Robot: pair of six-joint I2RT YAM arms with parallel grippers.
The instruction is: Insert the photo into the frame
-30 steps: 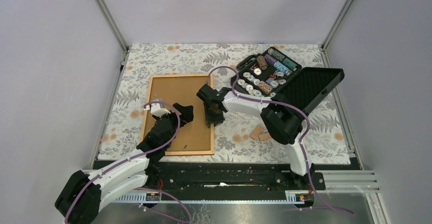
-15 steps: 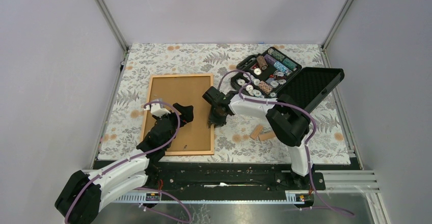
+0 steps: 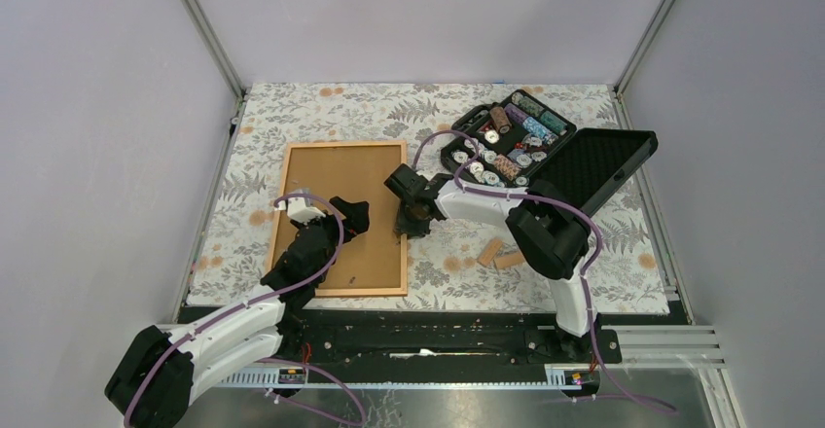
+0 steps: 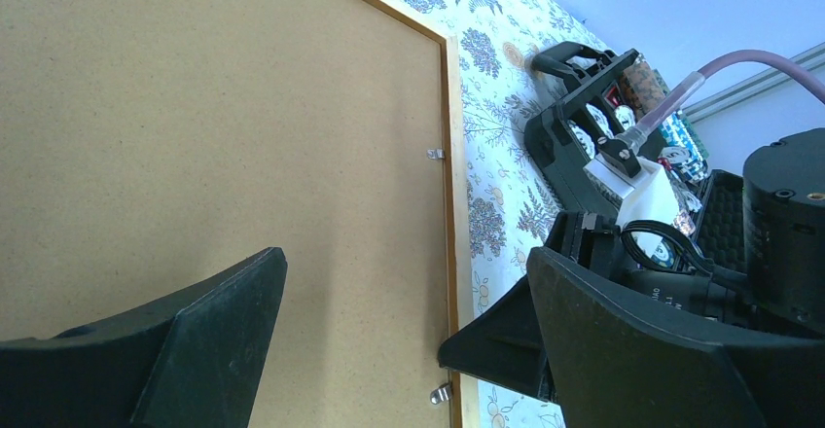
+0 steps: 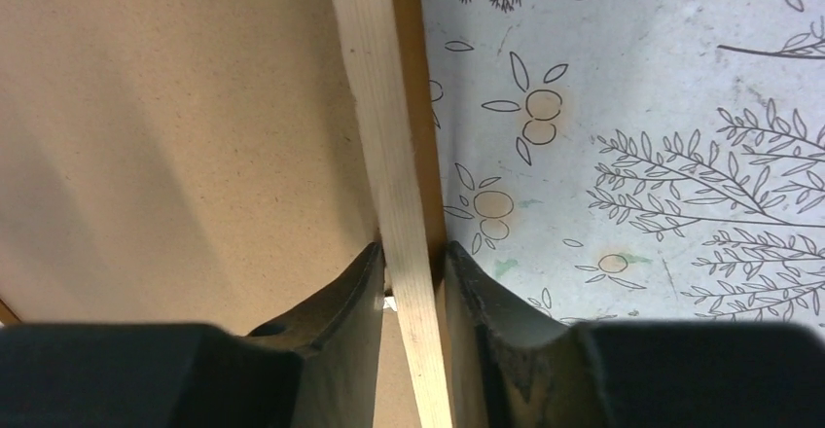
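Note:
My right gripper slides outward over the cloth [image 3: 432, 250] [image 5: 608, 243] next, swinging the frame around, then releases the border.
The frame [image 3: 345, 144] lies face down on the floral cloth, its brown backing board [image 3: 336, 195] facing up. The photo is hidden. My right gripper [image 3: 410, 222] straddles the frame's right border, one finger on each side. In the right wrist view the light wooden strip [image 5: 375, 107] runs between the fingers, and my right gripper [image 5: 413, 250] is shut on it. My left gripper [image 3: 352, 216] hovers open over the board. The left wrist view shows my left gripper [image 4: 404, 258] wide apart with nothing between its fingers. A metal clip [image 4: 437, 154] sits at the border.
An open black case [image 3: 511, 141] holding rolls and round pieces stands at the back right, its lid [image 3: 598, 170] lying flat beside it. Two small brown blocks [image 3: 491, 251] lie on the cloth to the right of the frame. Grey walls enclose the table.
My right gripper has shifted slightly rightward and nearer, from over the board's edge onto the frame's right border. The left arm and the frame have not moved.

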